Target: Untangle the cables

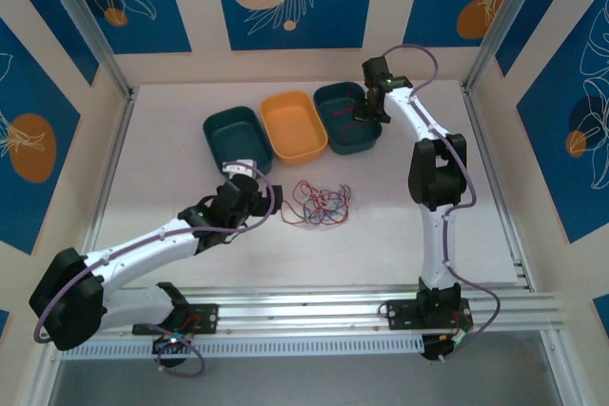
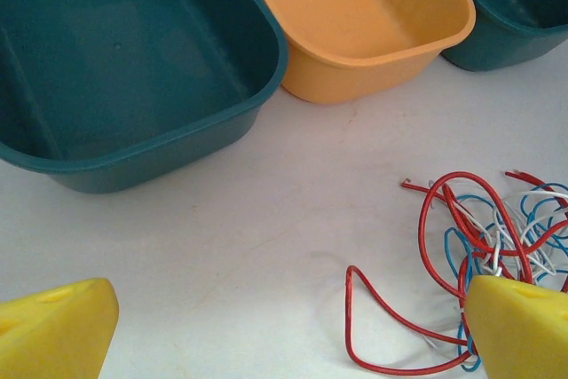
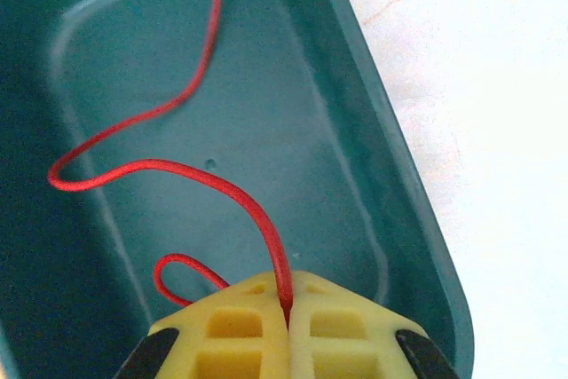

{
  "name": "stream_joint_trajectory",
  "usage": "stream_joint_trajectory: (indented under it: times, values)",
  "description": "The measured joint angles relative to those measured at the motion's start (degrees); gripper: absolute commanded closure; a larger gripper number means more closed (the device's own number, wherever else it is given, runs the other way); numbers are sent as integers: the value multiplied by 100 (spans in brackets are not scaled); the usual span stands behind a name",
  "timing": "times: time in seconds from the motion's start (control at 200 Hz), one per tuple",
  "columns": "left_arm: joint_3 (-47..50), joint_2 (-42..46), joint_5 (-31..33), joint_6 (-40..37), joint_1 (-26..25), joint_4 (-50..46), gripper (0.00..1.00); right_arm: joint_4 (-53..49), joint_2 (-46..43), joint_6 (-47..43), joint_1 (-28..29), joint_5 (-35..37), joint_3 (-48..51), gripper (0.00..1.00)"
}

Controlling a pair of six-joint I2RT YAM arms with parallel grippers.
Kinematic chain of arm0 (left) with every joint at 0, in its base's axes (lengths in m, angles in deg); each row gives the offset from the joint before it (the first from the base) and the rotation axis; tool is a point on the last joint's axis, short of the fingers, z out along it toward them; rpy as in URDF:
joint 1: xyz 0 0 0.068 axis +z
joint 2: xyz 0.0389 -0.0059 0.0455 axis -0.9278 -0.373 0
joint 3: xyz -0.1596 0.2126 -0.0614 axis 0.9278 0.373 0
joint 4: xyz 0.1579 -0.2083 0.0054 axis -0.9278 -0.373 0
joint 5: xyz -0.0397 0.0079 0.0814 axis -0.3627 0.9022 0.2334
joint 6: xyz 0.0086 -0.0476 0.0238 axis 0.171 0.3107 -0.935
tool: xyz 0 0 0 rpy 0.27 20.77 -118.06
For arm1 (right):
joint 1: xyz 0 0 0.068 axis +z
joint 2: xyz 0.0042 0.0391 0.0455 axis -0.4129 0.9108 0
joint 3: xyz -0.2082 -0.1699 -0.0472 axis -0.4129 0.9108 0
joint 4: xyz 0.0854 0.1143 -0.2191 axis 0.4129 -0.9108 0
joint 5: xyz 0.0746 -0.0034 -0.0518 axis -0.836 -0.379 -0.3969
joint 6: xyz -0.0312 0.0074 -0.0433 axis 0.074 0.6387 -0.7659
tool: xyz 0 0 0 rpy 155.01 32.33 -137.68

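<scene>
My right gripper should go back toward the near end of the teal bin next and release the single red cable, whose hanging length already curls inside.
The cables lie as a loose tangle of red, blue and white wires in the middle of the table, also at the right of the left wrist view as the tangle. My left gripper hovers open just left of the tangle, its yellow fingertips wide apart with a loop of red cable on the table between them. My right gripper is over the right teal bin and is shut on a single red cable, which curls down into that bin.
Three bins stand in a row at the back: a teal bin on the left, an orange bin in the middle, then the right teal one. Panel walls enclose the table.
</scene>
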Motion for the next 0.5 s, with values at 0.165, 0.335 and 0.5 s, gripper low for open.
stream_joint_trajectory:
  times: [0.165,0.335,0.5]
  values:
    - [-26,-33,0,-7,0,-2,0,-142,219,-4,2,74,-157,100]
    - [-55,-46,0,-9,0,-2,0,-282,275,-9,13,74,-369,98]
    - [-107,-74,-2,-9,0,-46,0,-337,210,-9,37,72,-442,100]
